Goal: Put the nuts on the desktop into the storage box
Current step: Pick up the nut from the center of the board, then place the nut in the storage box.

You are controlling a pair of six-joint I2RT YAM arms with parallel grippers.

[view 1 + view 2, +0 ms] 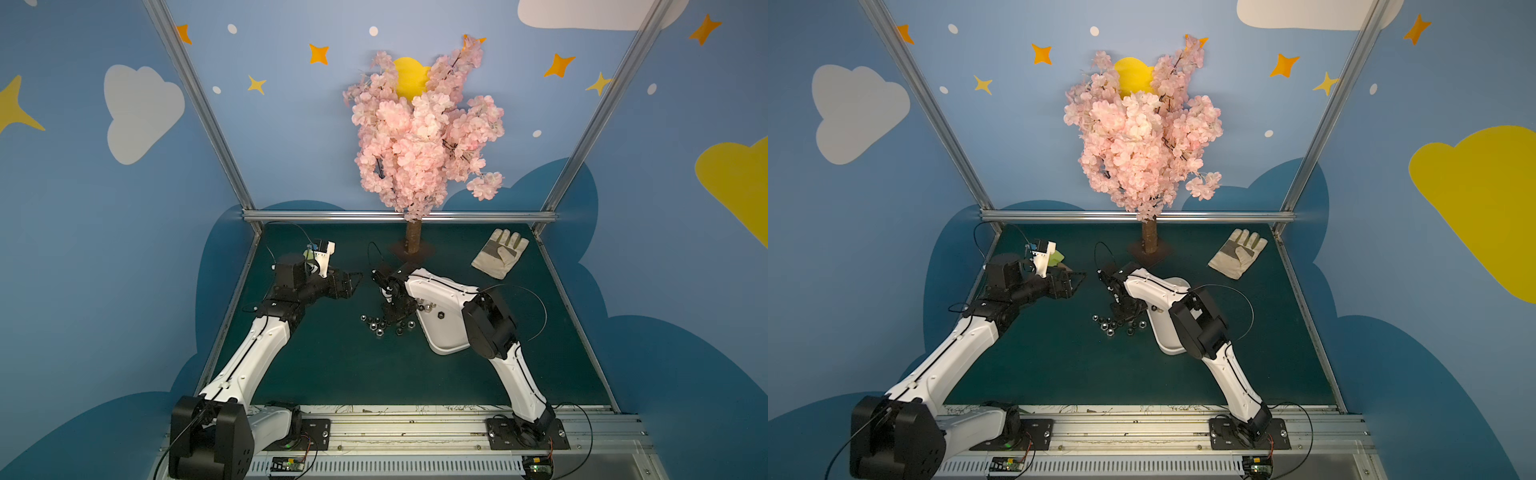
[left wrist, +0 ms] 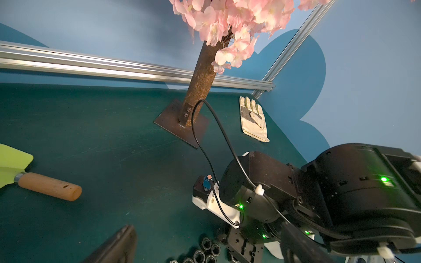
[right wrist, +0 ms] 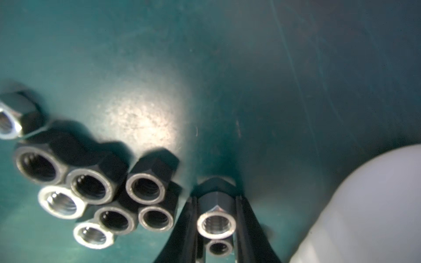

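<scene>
Next, my right gripper needs to lift its nut, go over the box's rim and move down to the clear spot on the box's bottom (image 1: 452, 316) next to the lone nut. It should release its nut there.
A cluster of several silver hex nuts (image 1: 378, 326) (image 1: 1111, 326) (image 3: 98, 193) lies on the dark teal desktop (image 1: 332, 365), just left of the white storage box (image 1: 444, 336) (image 1: 1167, 340) (image 3: 364, 216). My right gripper (image 1: 391, 311) (image 3: 216, 205) points down at the cluster's right edge, shut on one nut (image 3: 216, 224). A second nut sits between the fingers behind it. A few nuts (image 1: 426, 307) lie inside the box. My left gripper (image 1: 355, 280) (image 2: 207, 227) hovers open and holds nothing, left of the right wrist and behind the nuts (image 2: 206, 248).
A beige work glove (image 1: 500, 253) lies at the back right. The pink blossom tree's trunk (image 1: 413, 243) stands on a plate at the back centre. A green trowel with a wooden handle (image 2: 45, 186) lies at the back left. Aluminium rails (image 1: 399, 216) edge the table.
</scene>
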